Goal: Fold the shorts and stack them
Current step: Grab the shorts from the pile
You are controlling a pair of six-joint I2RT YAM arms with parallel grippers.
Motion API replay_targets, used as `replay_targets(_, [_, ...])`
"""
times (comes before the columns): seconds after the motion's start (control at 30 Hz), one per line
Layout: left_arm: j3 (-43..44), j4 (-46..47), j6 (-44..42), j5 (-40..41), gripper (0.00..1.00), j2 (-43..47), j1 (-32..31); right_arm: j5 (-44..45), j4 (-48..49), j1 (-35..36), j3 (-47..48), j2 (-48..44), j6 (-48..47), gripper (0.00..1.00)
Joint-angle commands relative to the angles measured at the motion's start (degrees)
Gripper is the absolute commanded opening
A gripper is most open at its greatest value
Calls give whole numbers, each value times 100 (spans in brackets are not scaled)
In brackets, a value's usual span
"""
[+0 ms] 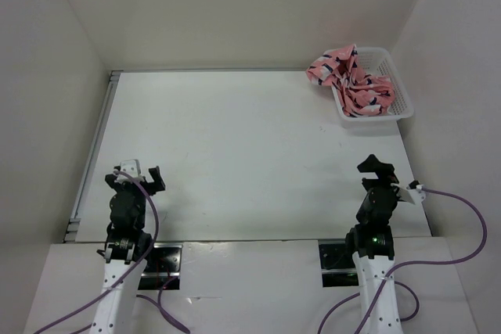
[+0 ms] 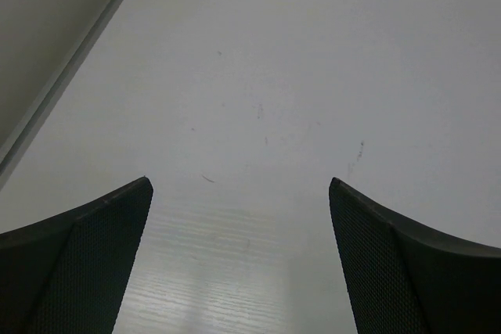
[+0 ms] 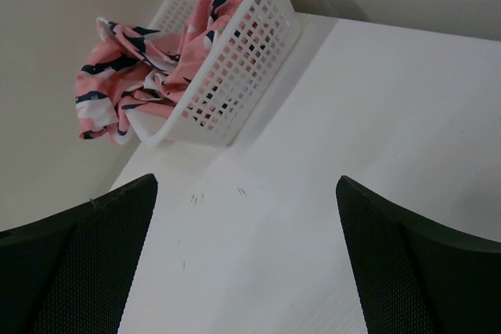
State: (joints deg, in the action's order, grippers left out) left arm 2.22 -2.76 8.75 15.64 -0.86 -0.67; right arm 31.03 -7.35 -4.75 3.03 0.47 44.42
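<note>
My right gripper is going to move outward and over the basket point(image 1: 399, 98) next, then come down onto the bunched part of the shorts inside, since the basket's sides stand around that cloth.
The salmon-pink shark-print shorts point(image 1: 348, 77) lie crumpled in a white mesh basket point(image 1: 399, 98) at the table's far right, spilling over its left rim. In the right wrist view the shorts point(image 3: 137, 76) hang out of the basket point(image 3: 235, 76) ahead and to the left. My right gripper point(image 1: 383, 171) is open and empty, near the right front of the table, well short of the basket. In its own view the right gripper point(image 3: 246, 252) spans bare table. My left gripper point(image 1: 141, 176) is open and empty at the left front; the left gripper point(image 2: 241, 256) shows only table.
The white table point(image 1: 235, 146) has a raised metal rail point(image 1: 92, 154) along its left edge. White walls enclose the back and sides. The basket sits against the right wall.
</note>
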Motion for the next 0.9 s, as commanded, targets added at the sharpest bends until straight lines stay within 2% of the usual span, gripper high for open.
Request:
replay_targets(0.0, [-168,206,-881,-1497,100,69,-12,27,242,-26,49,-73,-196,100])
replay_targets(0.13, [-39,206,-1006,-1546,100,69,-12,-553,620,27,259,-73,-1081,100])
replay_targets(0.2, [-37,617,-1583,-1546,100,69,-12,-789,1094,246,522,48,-1286,100])
replay_targets(0.27, [129,1101,-1378,-1012,100,69,-12,-966,1498,500,1012,530,-1445,100])
replay_targets(0.3, [225,1103,-1376,-1010,100,69,-12,-967,1500,597,1329,1568,-1541,100])
replay_targets(0.33, [331,868,-1603,-1454,100,69,-12,-854,1283,694,1758,2249,-1612,100])
replay_targets(0.37, [419,804,-1901,-1693,100,69,-12,-705,645,921,2876,2978,-1699,100])
replay_targets(0.4, [420,873,-2330,-1913,100,69,-12,-233,186,1072,3549,4473,-1700,100])
replay_targets(0.43, [515,961,-2474,-1707,100,17,-12,41,-297,1238,4887,5167,-1700,100])
replay_targets(0.5, [709,1015,-2422,-1485,100,-80,-12,377,-880,1720,5898,6241,-2032,100])
replay_targets(0.53, [997,1015,-2422,-1485,100,-229,-12,526,-742,1880,6207,6820,-2295,100])
replay_targets(0.57, [1183,963,-2501,-1467,100,-352,-12,632,-515,2021,6575,6983,-2794,100])
replay_targets(0.63, [1874,647,-2606,-1607,100,-1027,-12,1008,101,2242,6955,7525,-3341,100])
replay_targets(0.67, [2140,567,-2607,-1556,100,-1360,-12,1106,155,2294,7549,7790,-3831,100])
replay_targets(0.7, [2430,436,-2607,-1451,100,-2234,-12,1238,155,2295,7894,8080,-4071,100])
replay_targets(0.77, [3132,181,-2529,-1257,100,-3283,75,1021,-168,2050,9141,9108,-4485,100])
replay_targets(0.8, [3962,-273,-2528,-1517,100,-4359,189,819,-379,1892,9554,9424,-4495,100])
replay_targets(0.83, [4362,-503,-2449,-1859,100,-4813,512,522,-772,1516,10359,9758,-4443,100])
replay_targets(0.87, [4679,-819,-2327,-2541,100,-5462,619,-73,-846,1347,10637,10301,-4503,100])
